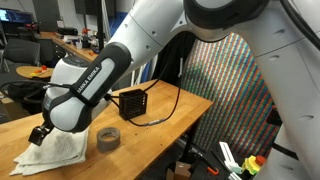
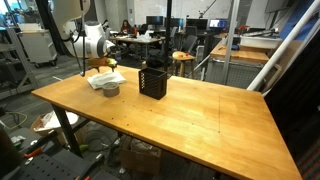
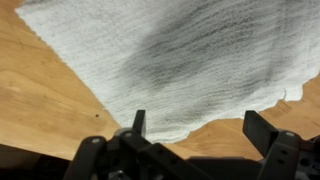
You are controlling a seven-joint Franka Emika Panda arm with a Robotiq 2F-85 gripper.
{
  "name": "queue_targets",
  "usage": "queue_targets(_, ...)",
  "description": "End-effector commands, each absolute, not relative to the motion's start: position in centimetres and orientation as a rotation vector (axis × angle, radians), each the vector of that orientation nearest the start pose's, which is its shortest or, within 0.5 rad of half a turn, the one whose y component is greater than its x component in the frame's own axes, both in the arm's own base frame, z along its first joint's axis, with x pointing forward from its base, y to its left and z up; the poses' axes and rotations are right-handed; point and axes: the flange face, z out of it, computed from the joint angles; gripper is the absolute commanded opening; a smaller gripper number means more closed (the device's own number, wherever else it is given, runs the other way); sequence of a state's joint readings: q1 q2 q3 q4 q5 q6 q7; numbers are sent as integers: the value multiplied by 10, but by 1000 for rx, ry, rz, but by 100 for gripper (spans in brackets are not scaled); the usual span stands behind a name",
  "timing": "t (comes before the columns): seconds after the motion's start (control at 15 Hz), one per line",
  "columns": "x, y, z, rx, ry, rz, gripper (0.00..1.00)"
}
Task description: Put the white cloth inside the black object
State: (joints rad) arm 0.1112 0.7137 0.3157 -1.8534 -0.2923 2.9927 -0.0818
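My gripper moves down and shifts onto the white cloth just inside its edge (image 1: 46,149) (image 3: 190,108) next. That part lies below it and toward the top in the wrist view.
The white cloth (image 1: 52,152) lies flat on the wooden table near its corner; it also shows in an exterior view (image 2: 104,79) and fills the top of the wrist view (image 3: 170,55). The black object (image 1: 132,103) is an open mesh box standing further along the table, also seen in an exterior view (image 2: 152,80). My gripper (image 3: 198,125) is open and empty, hovering just above the cloth's near edge, fingers spread either side of it. In an exterior view the gripper (image 1: 40,135) sits over the cloth's end.
A grey roll of tape (image 1: 108,138) lies beside the cloth, between it and the black box. A black cable (image 1: 170,110) hangs from my arm. The wooden table (image 2: 200,120) stretches wide beyond the box.
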Motion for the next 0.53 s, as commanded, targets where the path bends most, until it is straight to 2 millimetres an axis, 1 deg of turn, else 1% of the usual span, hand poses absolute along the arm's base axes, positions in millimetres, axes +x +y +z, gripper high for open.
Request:
queue_targets(0.0,623,286,185,-2715,-1000,-621,100)
queue_targets(0.07,623,284,176,-2723,-1017,-583,100)
queue_targets(0.13,620,284,173,-2724,-1034,-546,100)
queue_targets(0.27,614,278,158,-2744,-1057,-472,100)
queue_targets(0.47,610,273,151,-2751,-1047,-440,100)
